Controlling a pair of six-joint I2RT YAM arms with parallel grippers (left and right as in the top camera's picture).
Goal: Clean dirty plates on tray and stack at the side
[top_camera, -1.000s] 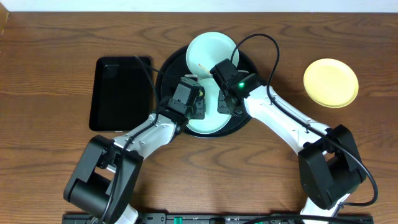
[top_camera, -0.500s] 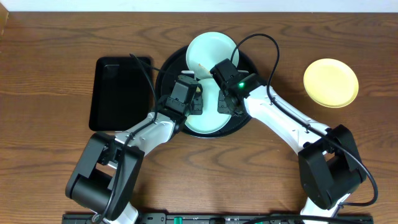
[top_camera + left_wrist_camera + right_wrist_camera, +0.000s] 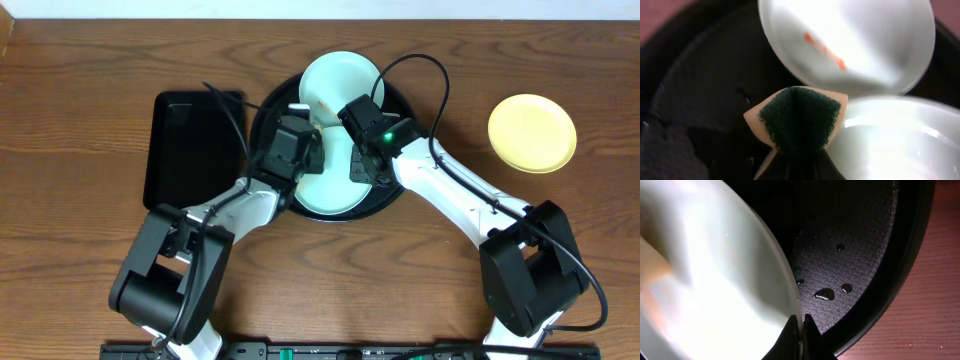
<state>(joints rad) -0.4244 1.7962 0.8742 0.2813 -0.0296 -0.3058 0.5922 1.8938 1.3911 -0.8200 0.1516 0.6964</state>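
Observation:
The pale yellow plate (image 3: 532,133) lies alone to my right gripper's right in the overhead view, so next that gripper should lift the near plate across and bring it down on top.
The round black tray (image 3: 401,102) holds two light blue plates. The far plate (image 3: 340,82) carries orange smudges (image 3: 824,47). The near plate (image 3: 325,197) is tilted, and my right gripper (image 3: 362,168) is shut on its right rim (image 3: 801,330). My left gripper (image 3: 304,130) is shut on a yellow sponge with a green scouring face (image 3: 800,117), which sits where the two plates meet, at the far plate's near edge. The pale yellow plate (image 3: 532,133) lies alone on the table at the right.
A rectangular black tray (image 3: 195,150) lies left of the round one. A few water drops (image 3: 824,294) sit on the round tray's textured floor. Bare wooden table (image 3: 330,290) runs along the front.
My left gripper has shifted slightly back and left with the sponge, toward the far plate. The right gripper and the plates have stayed still.

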